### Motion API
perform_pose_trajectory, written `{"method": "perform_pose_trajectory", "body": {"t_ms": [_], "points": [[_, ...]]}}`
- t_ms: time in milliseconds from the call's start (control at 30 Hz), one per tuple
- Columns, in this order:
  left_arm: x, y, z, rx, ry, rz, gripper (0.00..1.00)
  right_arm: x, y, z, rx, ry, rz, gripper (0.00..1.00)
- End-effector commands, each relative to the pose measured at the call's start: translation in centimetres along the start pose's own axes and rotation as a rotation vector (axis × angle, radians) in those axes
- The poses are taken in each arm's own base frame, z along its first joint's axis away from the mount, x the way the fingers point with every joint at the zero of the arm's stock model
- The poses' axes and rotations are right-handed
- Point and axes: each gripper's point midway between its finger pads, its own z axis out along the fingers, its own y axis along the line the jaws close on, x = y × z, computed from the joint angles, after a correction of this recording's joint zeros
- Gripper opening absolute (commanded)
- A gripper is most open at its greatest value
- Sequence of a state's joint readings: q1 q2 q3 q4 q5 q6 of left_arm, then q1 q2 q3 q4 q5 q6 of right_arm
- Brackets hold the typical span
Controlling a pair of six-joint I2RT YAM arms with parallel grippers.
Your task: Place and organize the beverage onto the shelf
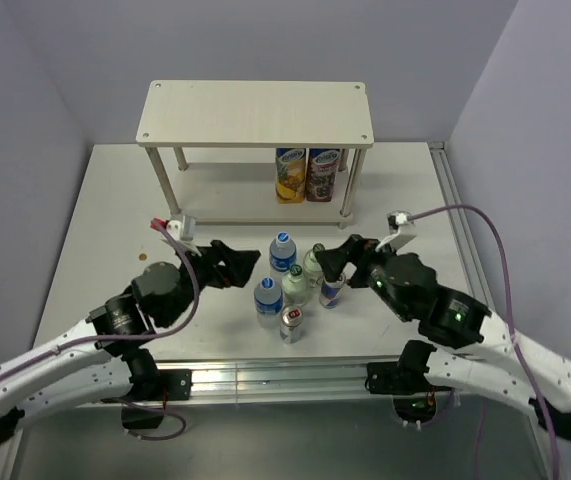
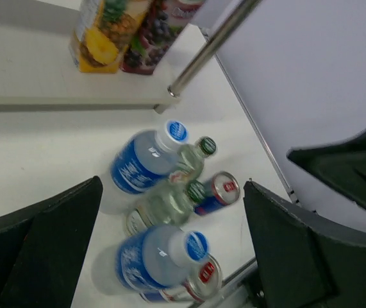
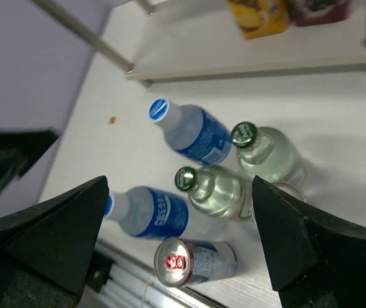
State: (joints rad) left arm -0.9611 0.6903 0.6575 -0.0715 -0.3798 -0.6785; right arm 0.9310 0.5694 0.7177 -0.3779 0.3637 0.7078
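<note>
Next, my right gripper will tip its open fingers downward and lower them around the top of the farther can (image 3: 290, 190) below, since the can's outer side is free of bottles.
The shelf (image 1: 255, 112) stands at the back, with a yellow pineapple carton (image 1: 290, 175) and a dark grape carton (image 1: 322, 175) on its lower board. In front stands a cluster: two blue-label bottles (image 1: 283, 250) (image 1: 268, 297), two green-capped glass bottles (image 1: 314, 262) (image 1: 295, 284) and two cans (image 1: 332, 291) (image 1: 291, 323). My left gripper (image 1: 250, 268) is open and empty, just left of the cluster; its wrist view looks onto the near blue bottle (image 2: 157, 256). My right gripper (image 1: 337, 258) is open and empty at the cluster's right; its wrist view shows a can (image 3: 192, 260) and a glass bottle (image 3: 218, 189).
The shelf's silver front right leg (image 2: 211, 45) stands just behind the cluster. The table's near edge with its metal rail (image 1: 285, 375) lies close in front of the cans. Grey walls close in the back and both sides.
</note>
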Motion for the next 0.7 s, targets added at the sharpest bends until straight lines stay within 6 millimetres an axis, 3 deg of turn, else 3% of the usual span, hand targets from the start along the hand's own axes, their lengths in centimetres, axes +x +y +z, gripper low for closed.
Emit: {"method": "perform_pose_trajectory", "body": {"t_ms": [0,33,67,133,167,200,333,467,667], "points": [[-1.5,2.5,-1.2,-0.359,-0.162,0.118,0.99,-3.4,0.0,-0.5,0.319,-0.15,-0.102,1.0],[0.2,0.7,-2.0,-0.339,-0.132,0.163,0.99,-3.0,-0.8,-1.4,0.389,-0.148,-0.183,1.0],[-0.4,-0.9,-2.4,-0.338,-0.15,0.165,0.99,-3.0,-0.3,-1.8,0.405,-0.166,-0.196,1.0],[1.1,-1.1,-2.6,-0.397,-0.135,0.253,0.99,-2.6,0.5,-2.4,0.429,-0.189,-0.186,1.0],[0.9,-2.7,-2.7,-0.376,-0.131,0.235,0.99,-2.4,0.3,-2.4,0.44,-0.193,-0.19,1.0],[1.6,-2.9,-2.5,-0.383,-0.119,0.255,0.99,-1.5,0.2,-2.2,0.446,-0.189,-0.158,1.0],[4.5,-5.2,-3.5,-0.254,-0.045,0.251,0.99,1.6,-2.6,-3.0,0.487,-0.136,-0.145,1.0],[6.3,-4.8,-4.5,-0.167,0.004,0.177,0.99,5.5,-5.4,-3.5,0.519,-0.064,-0.101,1.0],[8.4,-4.4,-5.3,-0.139,0.033,0.232,0.99,10.5,-7.5,-2.6,0.534,0.012,-0.089,1.0]]}}
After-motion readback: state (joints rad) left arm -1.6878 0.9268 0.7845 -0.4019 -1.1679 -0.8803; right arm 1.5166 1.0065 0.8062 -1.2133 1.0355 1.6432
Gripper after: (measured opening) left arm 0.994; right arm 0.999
